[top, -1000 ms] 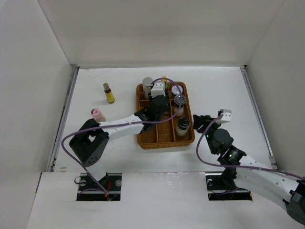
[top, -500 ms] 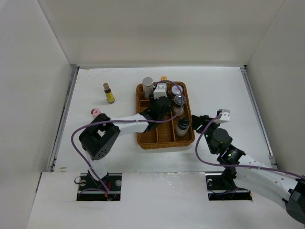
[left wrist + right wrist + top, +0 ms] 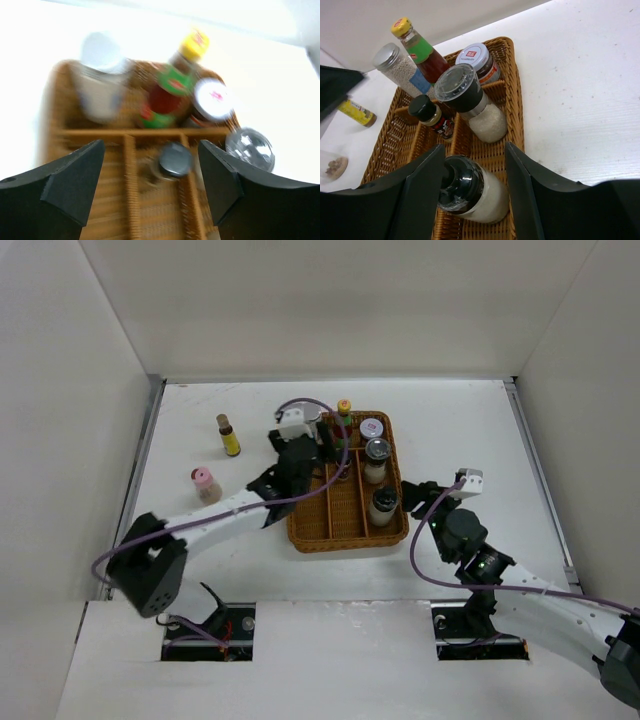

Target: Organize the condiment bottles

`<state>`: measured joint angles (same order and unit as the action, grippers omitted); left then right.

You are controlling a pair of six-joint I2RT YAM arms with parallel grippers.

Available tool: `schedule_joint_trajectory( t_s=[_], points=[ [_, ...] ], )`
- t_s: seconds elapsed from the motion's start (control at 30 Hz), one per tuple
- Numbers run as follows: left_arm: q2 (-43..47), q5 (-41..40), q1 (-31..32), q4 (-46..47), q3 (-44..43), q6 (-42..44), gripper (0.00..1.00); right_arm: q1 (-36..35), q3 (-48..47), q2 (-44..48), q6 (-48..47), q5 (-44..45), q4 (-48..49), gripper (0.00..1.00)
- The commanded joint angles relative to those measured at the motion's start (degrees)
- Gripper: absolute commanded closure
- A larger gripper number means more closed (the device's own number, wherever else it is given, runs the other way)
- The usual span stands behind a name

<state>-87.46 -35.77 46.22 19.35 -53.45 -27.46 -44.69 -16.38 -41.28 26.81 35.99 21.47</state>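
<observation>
The left gripper moves off the basket, to the left in the top view, and down over the pink-capped bottle (image 3: 206, 485) next, since it still stands outside the basket.
The brown woven basket (image 3: 300, 530) holds a green-red sauce bottle with a yellow cap (image 3: 344, 410), a silver-lidded shaker (image 3: 102, 80), a red-and-white-lidded jar (image 3: 372, 428), a black-capped dark jar (image 3: 432, 117) and two black-topped shakers (image 3: 377, 454) (image 3: 383, 504). A yellow bottle (image 3: 229, 436) and a pink-capped bottle (image 3: 205, 483) stand on the table left of the basket. My left gripper (image 3: 322, 445) is open and empty above the basket's far left part (image 3: 151, 145). My right gripper (image 3: 418, 496) is open and empty just right of the basket, facing the near shaker (image 3: 470, 192).
White walls enclose the table on three sides. A metal rail (image 3: 135, 480) runs along the left edge. The left arm stretches across the table between the pink-capped bottle and the basket's left rim (image 3: 380, 150).
My left gripper has pulled back to the left from over the basket's middle, and the sauce bottle now shows standing at the basket's far end. The right arm has not moved.
</observation>
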Motion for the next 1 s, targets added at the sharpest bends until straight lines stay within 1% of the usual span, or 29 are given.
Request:
schedule_joint_trajectory(
  t_s=[0.0, 0.07, 0.17, 0.23, 0.3, 0.37, 0.47, 0.53, 0.63, 0.77, 0.9, 0.97],
  points=[
    [11.5, -3.6, -5.2, -2.5, 5.4, -1.5, 0.25, 0.0, -0.6, 0.3, 0.2, -0.7, 2.9, 0.42],
    [18.3, -5.5, -7.8, -8.3, 8.3, -2.9, 0.24, 0.0, -0.6, 0.4, 0.3, -0.6, 2.9, 0.46],
    [29.0, -9.0, -12.4, -20.0, 11.6, -5.7, 0.20, 0.0, 0.0, 1.7, 0.4, 0.0, 3.2, 0.46],
    [34.4, -9.6, -16.3, -27.8, 13.1, -8.0, 0.19, 0.0, 0.0, 1.7, 0.4, -0.5, 3.3, 0.45],
    [37.6, -8.4, -20.6, -33.7, 14.3, -10.2, 0.18, 0.0, -0.1, 1.0, 0.5, -0.5, 3.4, 0.42],
    [38.5, -6.3, -25.3, -36.4, 15.9, -11.4, 0.17, -0.1, -0.3, 0.4, 0.5, -0.3, 3.6, 0.39],
    [36.3, -1.2, -33.1, -35.4, 17.5, -12.0, 0.18, -0.1, 0.2, 0.1, 0.5, -0.5, 4.6, 0.35],
    [33.9, 1.0, -36.1, -32.0, 18.6, -12.2, 0.19, -0.1, 0.2, 0.1, 0.5, -0.6, 4.8, 0.34],
    [30.1, 0.8, -37.0, -27.8, 19.2, -12.4, 0.21, -0.4, 0.1, -0.2, 0.5, -0.6, 4.8, 0.34],
    [24.8, -2.4, -37.4, -23.5, 18.8, -12.2, 0.25, -0.6, 0.0, -0.1, 0.5, -0.7, 4.8, 0.33],
    [21.5, -3.0, -37.2, -19.5, 18.5, -12.0, 0.28, -1.0, -0.2, -1.0, 0.4, -0.7, 4.8, 0.33],
    [19.9, -3.0, -37.5, -18.0, 18.2, -11.9, 0.31, -1.2, -0.5, -1.7, 0.3, -0.7, 4.8, 0.33]
  ],
)
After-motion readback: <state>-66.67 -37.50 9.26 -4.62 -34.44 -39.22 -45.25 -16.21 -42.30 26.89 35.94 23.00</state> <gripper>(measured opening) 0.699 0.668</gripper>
